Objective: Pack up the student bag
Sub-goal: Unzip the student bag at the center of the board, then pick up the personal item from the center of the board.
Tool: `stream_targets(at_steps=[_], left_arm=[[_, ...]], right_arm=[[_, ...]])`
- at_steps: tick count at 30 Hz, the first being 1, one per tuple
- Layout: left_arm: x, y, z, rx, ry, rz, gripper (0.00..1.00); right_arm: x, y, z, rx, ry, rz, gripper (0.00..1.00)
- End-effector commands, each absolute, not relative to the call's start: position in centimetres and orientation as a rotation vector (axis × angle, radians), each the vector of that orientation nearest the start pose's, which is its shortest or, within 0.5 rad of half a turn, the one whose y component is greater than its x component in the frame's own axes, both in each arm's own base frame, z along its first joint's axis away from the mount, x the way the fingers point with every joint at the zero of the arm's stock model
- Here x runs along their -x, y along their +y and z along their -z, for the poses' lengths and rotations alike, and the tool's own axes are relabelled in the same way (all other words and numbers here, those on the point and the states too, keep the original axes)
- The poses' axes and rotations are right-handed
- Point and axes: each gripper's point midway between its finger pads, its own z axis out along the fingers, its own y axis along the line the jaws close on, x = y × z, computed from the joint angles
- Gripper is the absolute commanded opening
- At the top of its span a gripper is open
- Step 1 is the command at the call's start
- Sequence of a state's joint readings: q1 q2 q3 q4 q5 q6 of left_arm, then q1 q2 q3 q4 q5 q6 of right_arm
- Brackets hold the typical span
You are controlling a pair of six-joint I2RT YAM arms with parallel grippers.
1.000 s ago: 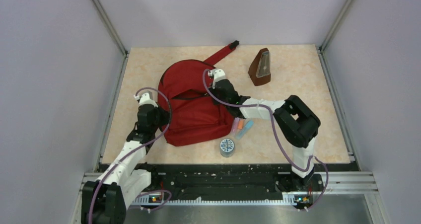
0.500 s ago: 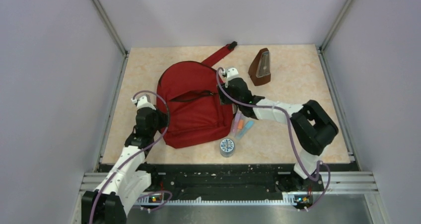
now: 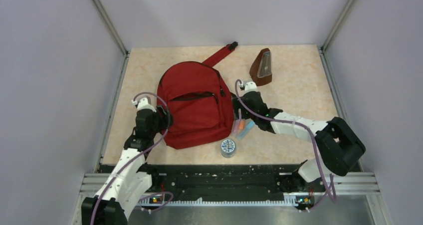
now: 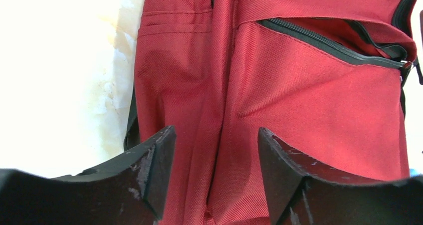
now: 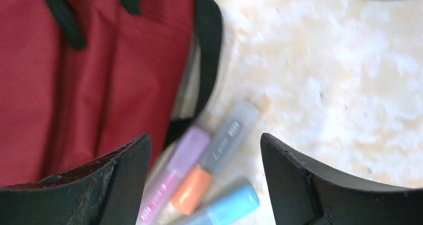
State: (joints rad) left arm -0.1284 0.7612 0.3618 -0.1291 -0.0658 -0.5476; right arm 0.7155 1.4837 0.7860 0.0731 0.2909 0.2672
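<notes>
My right gripper will lower next until its fingers are on both sides of the grey end of the orange-grey marker (image 5: 235,127), and then it will close. The grey end sticks out past the purple-pink marker.
The student bag (image 3: 194,103) lies flat in the middle of the table, red with black zippers, its front pocket zipper (image 4: 329,43) partly undone. My left gripper (image 3: 163,120) is at the bag's left edge; in the left wrist view its jaws (image 4: 215,150) stand open over the red fabric (image 4: 299,100), gripping nothing. My right gripper (image 3: 240,116) is just off the bag's right edge (image 5: 75,85). Its jaws (image 5: 205,155) stand open above three markers: a purple-pink one (image 5: 174,177), an orange-grey one (image 5: 214,160) and a blue one (image 5: 229,205).
The markers (image 3: 243,127) lie against the bag's lower right side. A round blue-and-white tin (image 3: 228,147) sits near the front edge. A brown metronome (image 3: 262,68) stands at the back right. A red strap (image 3: 219,55) trails toward the back wall.
Both grippers have opened and let go of the bag, which has settled flat. My right arm has swung right and nearer, off the bag to over the markers.
</notes>
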Motion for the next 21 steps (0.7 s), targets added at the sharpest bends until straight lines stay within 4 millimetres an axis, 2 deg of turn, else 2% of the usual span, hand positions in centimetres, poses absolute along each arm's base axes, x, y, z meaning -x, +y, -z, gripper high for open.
stream_targets(at_steps=[1,3,7,12,14,21], left_arm=[[-28.7,-5.2,-13.8,0.422,1.973,0.392,0.67],[-29.1,-5.5,-14.4,0.399,1.962,0.408,0.68],[-29.6,-6.0,-14.7,0.365,1.972,0.422,0.69],[-30.4,-8.0,-16.3,0.245,1.944,0.52,0.71],[-31.2,-8.8,-17.6,0.191,1.91,0.553,0.71],[-33.9,-11.4,-19.4,-0.021,1.892,0.508,0.71]], right_arm=[[-31.6,19.2,-9.0,0.167,2.196,-0.129,0.77],[-31.0,18.1,-8.8,0.143,2.211,-0.091,0.75],[-30.6,17.7,-8.6,0.121,2.21,-0.101,0.7],[-32.2,17.9,-8.6,0.1,2.22,-0.101,0.64],[-33.1,18.4,-8.3,0.097,2.23,-0.104,0.63],[-35.5,21.0,-7.3,0.124,2.273,-0.149,0.61]])
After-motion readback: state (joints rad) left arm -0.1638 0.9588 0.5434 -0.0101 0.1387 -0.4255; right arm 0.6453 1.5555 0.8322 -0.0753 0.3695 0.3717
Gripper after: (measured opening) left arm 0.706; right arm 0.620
